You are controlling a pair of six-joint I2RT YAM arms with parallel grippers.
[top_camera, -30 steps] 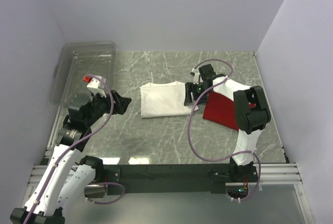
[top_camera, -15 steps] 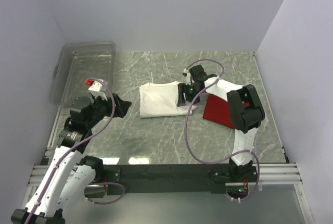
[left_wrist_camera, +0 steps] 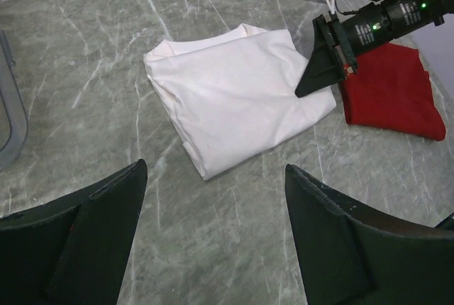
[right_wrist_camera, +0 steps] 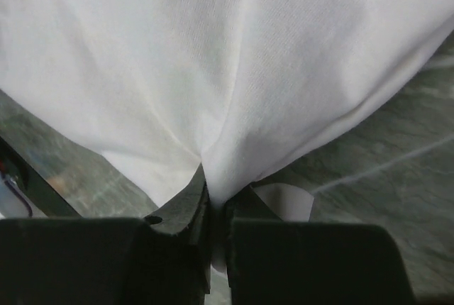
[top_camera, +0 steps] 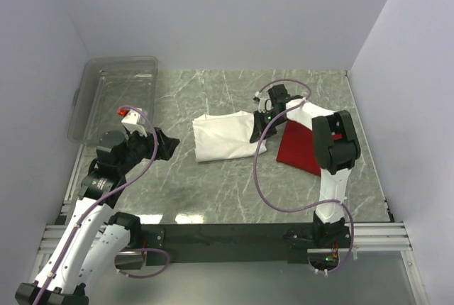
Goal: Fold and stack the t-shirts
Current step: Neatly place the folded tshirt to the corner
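Next, my right gripper carries the white t-shirt onto the red t-shirt to the gripper's right in the top view and releases it, since both t-shirts are folded.
The white t-shirt lies folded in a rough rectangle in the middle of the marble table; its print does not show. The folded red t-shirt lies flat just to its right. My right gripper is shut on the white shirt's right edge, with cloth bunched between its jaws. My left gripper hovers open to the left of the white shirt, holding nothing. The left wrist view shows the white shirt, the red shirt and the right gripper beyond my own open fingers.
A clear plastic bin stands at the far left of the table, behind the left arm. White walls close in the back and both sides. The right arm's purple cable loops over the table in front of the shirts.
The right gripper has shut on the white shirt's right edge and drawn slightly right, shifting the shirt with it. The left arm has barely moved.
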